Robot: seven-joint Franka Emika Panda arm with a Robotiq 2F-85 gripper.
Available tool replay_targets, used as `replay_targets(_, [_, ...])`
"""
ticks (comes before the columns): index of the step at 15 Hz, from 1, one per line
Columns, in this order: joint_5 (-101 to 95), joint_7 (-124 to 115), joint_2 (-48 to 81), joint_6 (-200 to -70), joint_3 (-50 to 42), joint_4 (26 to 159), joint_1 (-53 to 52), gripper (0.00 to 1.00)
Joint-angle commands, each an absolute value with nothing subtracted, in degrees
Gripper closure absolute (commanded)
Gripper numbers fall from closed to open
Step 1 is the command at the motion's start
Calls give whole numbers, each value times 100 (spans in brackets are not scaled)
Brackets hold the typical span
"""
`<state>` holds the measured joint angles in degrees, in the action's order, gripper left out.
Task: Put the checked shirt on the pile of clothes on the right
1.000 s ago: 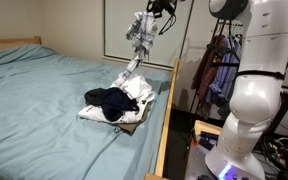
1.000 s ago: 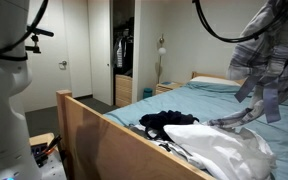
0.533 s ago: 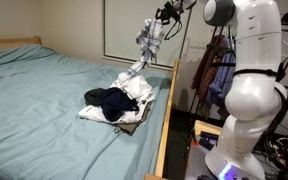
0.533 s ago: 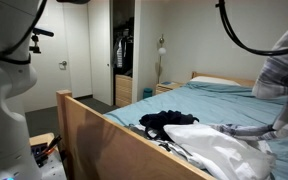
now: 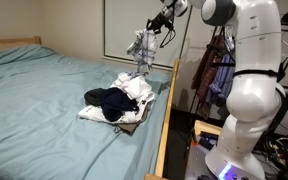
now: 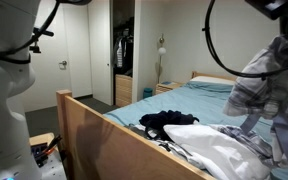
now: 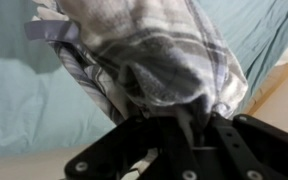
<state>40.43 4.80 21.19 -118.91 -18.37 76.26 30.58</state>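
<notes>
Next, the gripper moves down and to my left over the white clothes (image 5: 134,85) to let go of the shirt (image 5: 142,49), since they lie below it and farther to my left.
The checked shirt (image 5: 142,49) is grey and white plaid. It hangs in the air from my gripper (image 5: 160,22), above the far end of the pile of clothes (image 5: 117,101) on the bed. In an exterior view the shirt (image 6: 264,88) hangs at the right edge, over the white clothes of the pile (image 6: 224,150). In the wrist view the shirt (image 7: 149,55) fills the upper middle of the frame, with the teal bedsheet showing on both sides, and its bunched cloth runs down between my jaws (image 7: 179,125). The jaws are shut on it.
The pile holds dark (image 5: 106,98) and white garments near the bed's wooden side rail (image 5: 165,120). The teal bedsheet (image 5: 34,110) spreads beyond it. A clothes rack (image 5: 216,62) stands behind the robot's white base (image 5: 246,100). A pillow (image 6: 216,82) lies at the bed's head.
The gripper has lowered the shirt.
</notes>
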Motion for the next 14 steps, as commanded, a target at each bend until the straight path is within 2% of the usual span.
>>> replay_targets(1, [3514, 1330, 1443, -11936, -1788, 8825, 2709, 95])
replay_targets(3, [3512, 1916, 1355, -11809, -1755, 8941, 2689, 95])
replay_targets(4, [3552, 1349, 1750, -11875, -1688, 8504, 2765, 80])
replay_targets(7, [3557, 1707, 1598, -11867, -1694, 8722, 2740, 80])
replay_targets(8, [3509, 1678, 1590, -12021, -1714, 8771, 2707, 95])
replay_targets(14, [3493, 2383, 1364, -11986, -1318, 10181, 2395, 95])
